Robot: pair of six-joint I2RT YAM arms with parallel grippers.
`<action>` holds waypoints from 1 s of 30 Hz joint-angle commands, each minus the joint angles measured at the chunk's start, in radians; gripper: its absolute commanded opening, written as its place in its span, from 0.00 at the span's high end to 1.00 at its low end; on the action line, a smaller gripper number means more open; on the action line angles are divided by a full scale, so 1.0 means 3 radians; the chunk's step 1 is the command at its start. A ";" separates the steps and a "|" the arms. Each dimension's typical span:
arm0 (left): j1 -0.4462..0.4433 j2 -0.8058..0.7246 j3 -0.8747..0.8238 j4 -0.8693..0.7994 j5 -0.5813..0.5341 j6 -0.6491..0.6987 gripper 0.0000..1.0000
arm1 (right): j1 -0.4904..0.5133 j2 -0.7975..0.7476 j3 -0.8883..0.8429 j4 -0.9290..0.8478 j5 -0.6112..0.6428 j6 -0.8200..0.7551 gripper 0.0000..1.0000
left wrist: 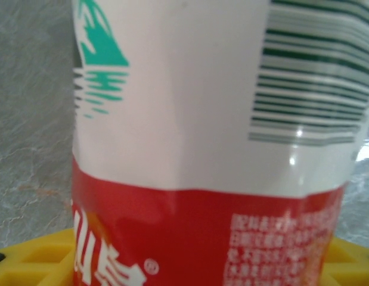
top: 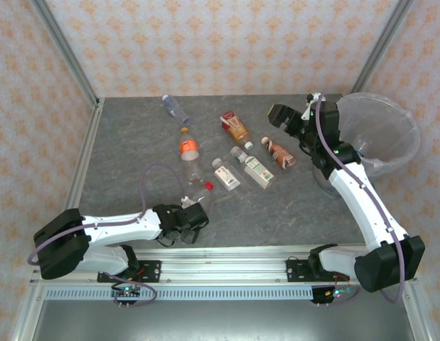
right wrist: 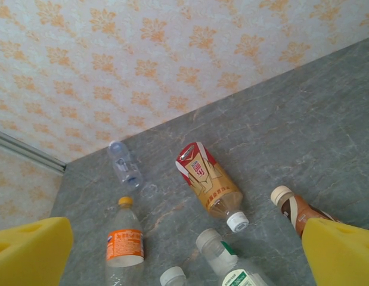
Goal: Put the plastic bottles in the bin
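I will pull my right gripper back next to close on the red cap (top: 209, 186), because this arm is beside the bin (top: 394, 117). The cap is behind the gripper, past the white-green bottle.
Several plastic bottles lie on the grey table. Among them are a clear bluish one (top: 173, 108) (right wrist: 123, 164), an orange-labelled one (top: 189, 150) (right wrist: 124, 244), a red-and-gold one (top: 235, 128) (right wrist: 209, 179), a brown one (top: 280, 153) (right wrist: 294, 208) and a white-green one (top: 256, 168) (right wrist: 232, 265). My left gripper (top: 195, 213) (left wrist: 184, 262) is shut on a red-capped bottle with a red-and-white label (top: 203, 190) (left wrist: 190, 149) near the front edge. My right gripper (top: 280, 117) (right wrist: 184, 256) hangs open above the brown bottle, beside the bin (top: 394, 117) at the right, with nothing between its fingers.
A bottle with a white cap and a white-and-pink label (top: 225, 175) (right wrist: 174, 277) lies between the orange one and the white-green one. Patterned walls and metal posts close in the table at the back and sides. A rail (top: 227, 259) runs along the front edge.
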 commanded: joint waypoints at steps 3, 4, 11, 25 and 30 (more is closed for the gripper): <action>-0.0137 -0.0017 0.0202 0.0156 -0.0228 0.0161 0.51 | 0.0019 -0.0083 -0.0184 -0.0002 0.0084 0.0019 0.01; -0.0135 -0.0030 0.0227 0.0186 -0.0231 0.0182 0.51 | 0.0021 -0.0183 -0.0217 0.0029 0.0082 0.0040 0.01; -0.0136 0.0065 0.0438 0.0482 -0.0361 0.0350 0.51 | 0.0019 -0.0315 -0.0481 0.0152 0.0052 0.0054 0.01; -0.0116 0.0633 0.1213 0.1417 -0.0459 0.0777 0.52 | 0.0019 -0.0382 -0.0683 0.0289 -0.0667 0.0357 0.01; -0.0107 0.0788 0.1295 0.1667 -0.0389 0.0831 0.52 | 0.0019 -0.0445 -0.0838 0.0642 -0.0793 0.0522 0.01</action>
